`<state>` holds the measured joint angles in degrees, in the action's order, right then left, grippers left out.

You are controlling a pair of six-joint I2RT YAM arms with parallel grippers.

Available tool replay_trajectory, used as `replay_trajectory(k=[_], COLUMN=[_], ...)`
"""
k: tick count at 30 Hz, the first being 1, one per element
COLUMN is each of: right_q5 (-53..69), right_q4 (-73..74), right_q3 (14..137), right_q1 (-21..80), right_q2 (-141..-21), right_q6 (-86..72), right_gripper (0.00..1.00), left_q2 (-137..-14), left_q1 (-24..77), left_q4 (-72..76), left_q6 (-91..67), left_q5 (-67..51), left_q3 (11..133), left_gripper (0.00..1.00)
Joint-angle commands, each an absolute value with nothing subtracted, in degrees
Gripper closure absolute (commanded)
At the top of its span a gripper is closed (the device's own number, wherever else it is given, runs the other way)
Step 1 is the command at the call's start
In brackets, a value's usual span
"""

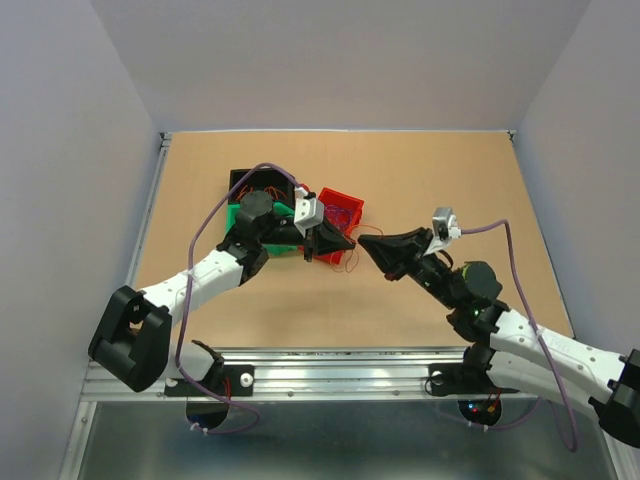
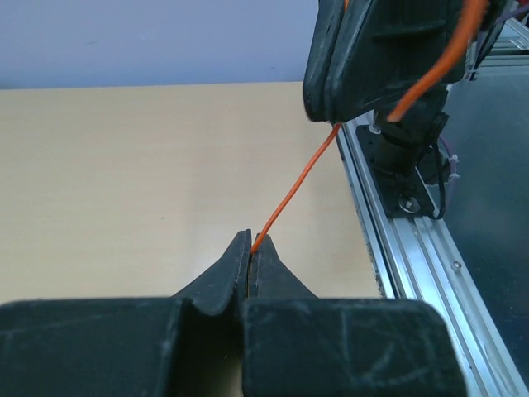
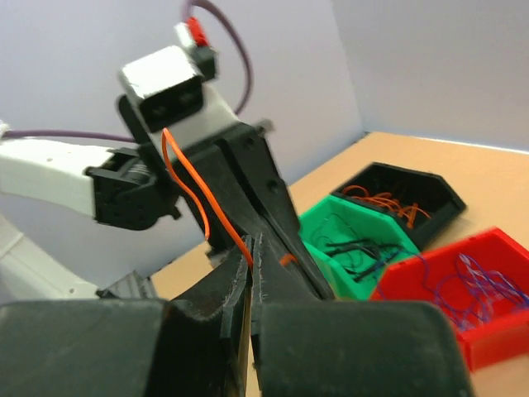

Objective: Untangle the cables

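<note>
Orange cables lie in the black bin, so the robot's left gripper will next move outward, to the left in the top view, and down into the bin to let go of its cable.
A thin orange cable [image 2: 293, 186] runs taut between both grippers. My left gripper [image 2: 250, 241] is shut on one part of it, high over the table. My right gripper [image 3: 256, 246] is shut on another part, and the free end [image 3: 198, 194] curls up in front of the left wrist. From above, the left gripper [image 1: 345, 241] and right gripper [image 1: 366, 241] meet tip to tip beside the red bin [image 1: 352, 198], with a slack orange loop [image 1: 347, 265] below them. More orange cables [image 3: 388, 201] lie in the black bin, black ones [image 3: 351, 248] in the green bin, purple-blue ones [image 3: 475, 277] in the red bin.
The black bin [image 1: 240, 177], green bin [image 1: 232, 215] and red bin stand clustered at the table's left centre, right behind the left gripper. The table's metal rail [image 2: 413, 248] runs along the near edge. Thick lilac cables [image 1: 215, 215] arc over each arm.
</note>
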<state>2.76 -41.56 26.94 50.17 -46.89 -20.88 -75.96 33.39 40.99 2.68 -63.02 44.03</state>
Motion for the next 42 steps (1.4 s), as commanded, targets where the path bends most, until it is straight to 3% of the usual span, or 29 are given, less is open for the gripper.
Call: replay_trajectory(k=[1, 9, 14, 27, 31, 36, 42], right_q5=[-5.1, -26.9, -29.7, -42.8, -43.3, -42.5, -40.3], right_q4=[-45.1, -44.3, -44.3, -37.2, -33.0, -27.0, -25.4], right_q3=[21.3, 15.4, 16.0, 15.2, 16.4, 18.7, 20.0], right_q1=[50.1, 50.0, 50.1, 50.1, 50.1, 50.1, 50.1], right_q2=[-40.2, -40.9, -44.9, -39.0, -37.1, -36.5, -37.4], right_q6=[-22.8, -28.5, -28.9, -22.6, -20.3, -18.9, -17.5], right_gripper=[0.99, 0.97, 0.8, 0.74, 0.72, 0.57, 0.51], left_q2=[-73.3, -70.1, -69.0, -65.7, -65.2, -66.0, -66.9], left_q1=[30.5, 28.4, 28.0, 21.7, 21.0, 18.3, 17.9], left_q4=[41.7, 38.6, 36.9, 35.3, 33.1, 31.1, 25.8], left_q6=[3.1, 3.2, 3.1, 1.6, 2.6, 3.4, 9.6], left_q5=[-58.7, -57.5, -55.6, -56.5, -54.8, -54.4, -47.9], left_q3=[45.3, 46.0, 47.1, 48.1, 48.6, 49.5, 52.5], left_gripper=[1.0, 1.0, 1.0, 1.0, 1.0, 1.0, 1.0])
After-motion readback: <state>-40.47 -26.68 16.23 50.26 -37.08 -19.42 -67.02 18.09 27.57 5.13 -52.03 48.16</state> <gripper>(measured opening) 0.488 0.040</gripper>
